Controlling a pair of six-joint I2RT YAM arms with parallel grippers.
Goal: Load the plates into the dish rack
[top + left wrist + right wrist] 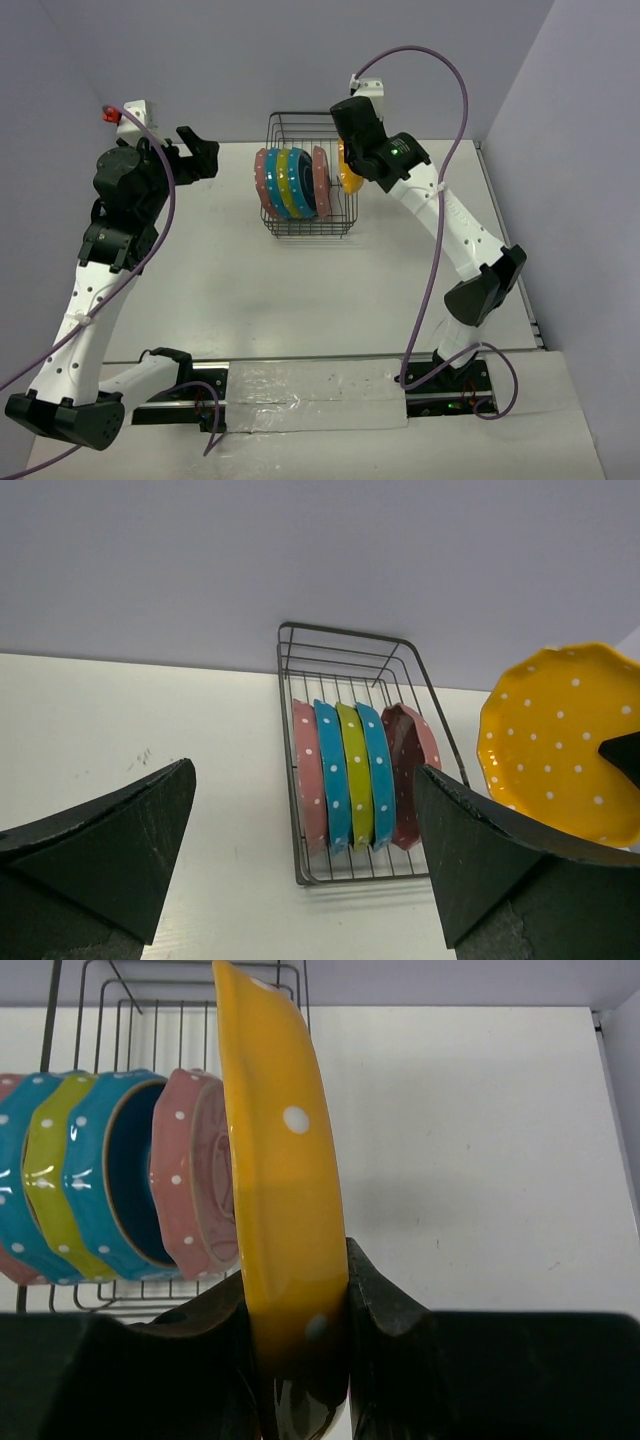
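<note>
The right gripper moves down to the rack's empty slot beside the last pink plate next, to the gripper's left in the top view, and releases.
The black wire dish rack stands at the back middle of the table. In it several plates stand on edge: pink, teal, yellow-green, teal and pink. My right gripper is shut on the rim of the orange-yellow plate. It holds that plate upright at the rack's right end, just right of the last pink plate. My left gripper hangs open and holds nothing, left of the rack, with the orange-yellow plate in its view.
A white unit with a red top sits on my left arm's wrist. Grey walls close the back and right sides. A pale strip of tape runs along the near edge between the arm bases.
</note>
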